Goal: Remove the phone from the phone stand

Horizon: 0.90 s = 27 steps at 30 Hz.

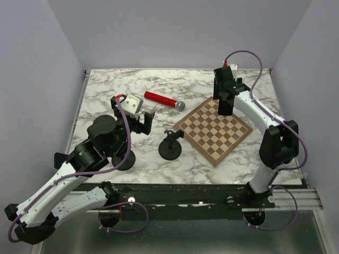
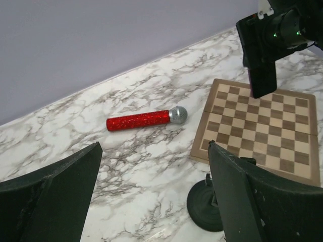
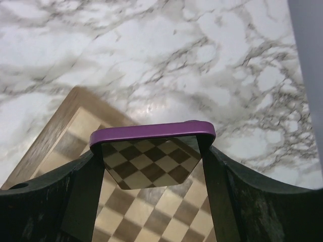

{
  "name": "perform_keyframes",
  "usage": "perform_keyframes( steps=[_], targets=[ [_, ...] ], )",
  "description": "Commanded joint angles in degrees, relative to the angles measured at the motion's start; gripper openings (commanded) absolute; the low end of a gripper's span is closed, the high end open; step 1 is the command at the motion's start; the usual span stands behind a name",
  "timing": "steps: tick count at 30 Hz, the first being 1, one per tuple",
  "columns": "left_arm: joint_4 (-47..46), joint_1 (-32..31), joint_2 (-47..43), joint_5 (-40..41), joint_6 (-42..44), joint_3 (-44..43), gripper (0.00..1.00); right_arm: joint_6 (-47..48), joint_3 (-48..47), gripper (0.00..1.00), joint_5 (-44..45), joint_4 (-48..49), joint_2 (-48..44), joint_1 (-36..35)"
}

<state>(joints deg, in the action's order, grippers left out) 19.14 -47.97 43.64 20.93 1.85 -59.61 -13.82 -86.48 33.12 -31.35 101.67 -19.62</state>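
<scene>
Next, the right gripper moves outward and down past the chessboard's far corner and lays the phone [image 3: 151, 151] on the marble there, because that patch is bare.
My right gripper [image 1: 224, 106] is shut on the phone [image 3: 151, 151], a dark-screened phone in a purple case, and holds it above the far corner of the chessboard [image 1: 214, 130]. The phone also shows in the top view [image 1: 225, 105] and in the left wrist view [image 2: 261, 70]. The black phone stand [image 1: 170, 147] sits bare on the marble, left of the board; it also shows in the left wrist view [image 2: 207, 204]. My left gripper [image 1: 139, 123] is open and empty, just left of the stand.
A red glitter microphone [image 1: 164, 100] lies at the back centre, also in the left wrist view [image 2: 146, 119]. The wooden chessboard lies right of centre. Grey walls enclose the marble table [image 1: 106, 90] on three sides.
</scene>
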Motion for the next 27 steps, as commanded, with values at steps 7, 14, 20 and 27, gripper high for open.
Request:
perform_keyframes(
  steps=[7,14,20,27],
  targets=[
    [-12.7,0.2,-12.6,6.9,3.7,8.6,0.91,7.9,-28.4,0.01,1.5,-2.7,24.5,8.4],
    [-12.5,-0.2,-11.9,5.5,1.8,8.7,0.89,9.0,-41.7,0.01,-1.6,-3.1,36.3,10.3],
    [-12.5,-0.4,-11.8,5.3,1.6,8.8,0.89,10.1,-48.6,0.02,-4.0,-3.3,44.4,10.8],
    [-12.6,-0.4,-11.7,5.2,1.6,9.1,0.89,10.6,-49.0,0.05,-5.2,0.1,49.3,11.1]
  ],
)
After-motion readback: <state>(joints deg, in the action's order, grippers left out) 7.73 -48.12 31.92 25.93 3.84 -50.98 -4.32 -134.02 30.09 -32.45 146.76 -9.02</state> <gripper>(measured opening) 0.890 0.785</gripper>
